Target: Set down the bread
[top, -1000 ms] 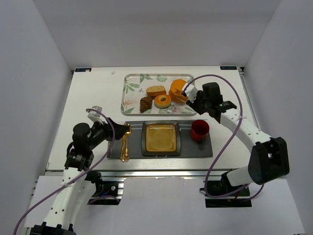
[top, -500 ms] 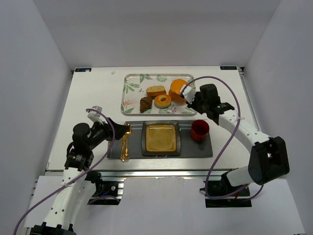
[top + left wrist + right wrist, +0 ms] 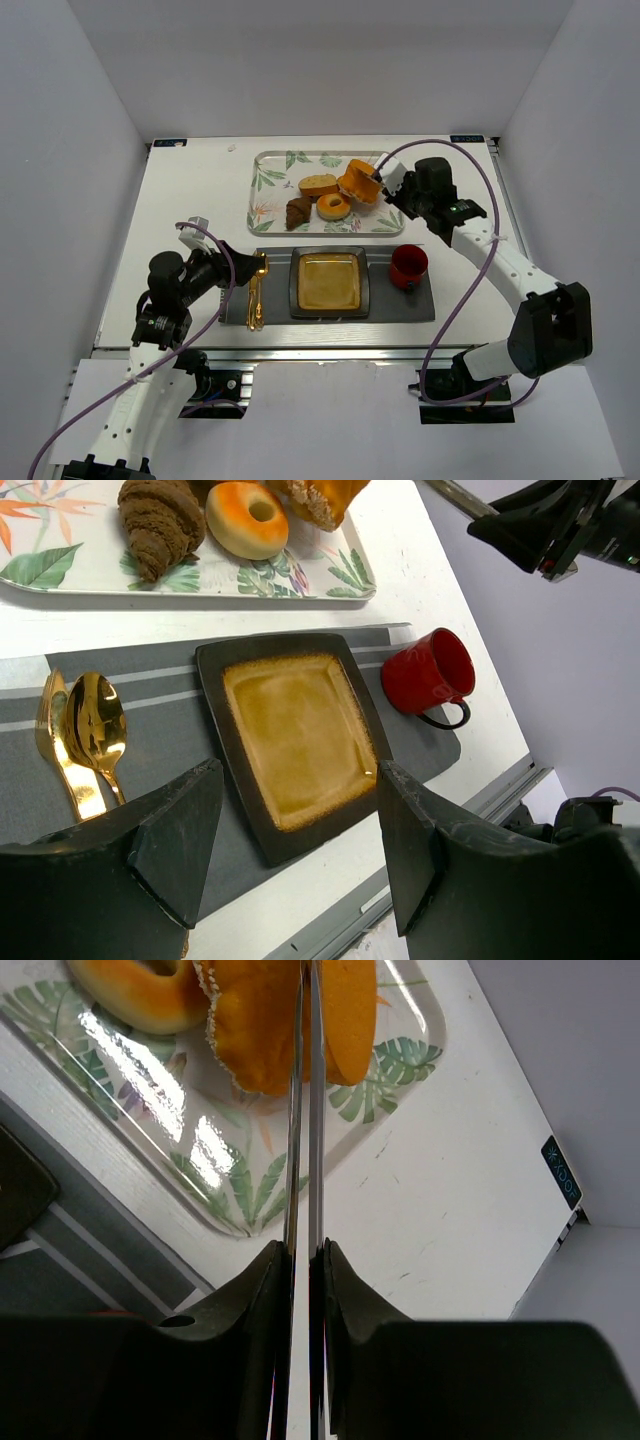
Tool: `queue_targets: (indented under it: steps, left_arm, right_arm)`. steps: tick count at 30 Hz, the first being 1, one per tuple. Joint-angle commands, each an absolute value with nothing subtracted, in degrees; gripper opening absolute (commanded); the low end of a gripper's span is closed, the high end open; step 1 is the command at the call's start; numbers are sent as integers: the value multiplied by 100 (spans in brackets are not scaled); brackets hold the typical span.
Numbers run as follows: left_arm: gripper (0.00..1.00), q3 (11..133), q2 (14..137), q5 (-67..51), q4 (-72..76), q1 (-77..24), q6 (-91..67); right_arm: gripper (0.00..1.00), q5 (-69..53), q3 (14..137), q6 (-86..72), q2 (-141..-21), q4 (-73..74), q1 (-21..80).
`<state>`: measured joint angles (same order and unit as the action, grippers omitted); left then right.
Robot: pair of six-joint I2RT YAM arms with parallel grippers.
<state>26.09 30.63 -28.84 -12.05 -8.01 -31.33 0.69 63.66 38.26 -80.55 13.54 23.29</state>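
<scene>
The robot's right gripper will first lift, then swing back toward the red mug and then lower the bread, to get it onto the square brown plate (image 3: 297,285).
An orange bread (image 3: 358,182) hangs tilted over the right part of the leaf-patterned tray (image 3: 262,178). It is pinched between the two thin metal blades of tongs (image 3: 300,1160); the bread also shows in the right wrist view (image 3: 265,1020). My right gripper (image 3: 396,190) (image 3: 308,1252) is shut on the tongs' handles. The square brown plate (image 3: 297,285) (image 3: 212,680) lies empty on the grey mat. My left gripper (image 3: 232,268) (image 3: 300,780) is open and empty, high over the mat's left part, near the plate.
On the tray lie a sliced roll (image 3: 319,185), a glazed donut (image 3: 332,206) and a dark croissant (image 3: 298,212). A red mug (image 3: 408,266) stands on the mat (image 3: 400,303) right of the plate. A gold spoon and fork (image 3: 256,290) lie left of it.
My right gripper has moved up and back with the tongs. The orange bread has shifted left and now hangs tilted over the tray. The left arm has not moved.
</scene>
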Motion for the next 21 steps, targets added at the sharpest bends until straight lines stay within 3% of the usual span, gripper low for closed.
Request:
queue_targets:
  steps: [1, 16, 21]
  left_arm:
    - [72, 2786, 3006, -2821, -1230, -826, -3129]
    - [72, 2777, 3041, -2848, -1178, -826, -3138]
    - [72, 2769, 3067, -2848, -1125, -826, -3155]
  right_arm:
    - [6, -140, 6706, 3683, -7752, 1046, 2294]
    - [4, -729, 6566, 3323, -7058, 1432, 2285]
    - [4, -1493, 6390, 3015, -6453, 1976, 2294]
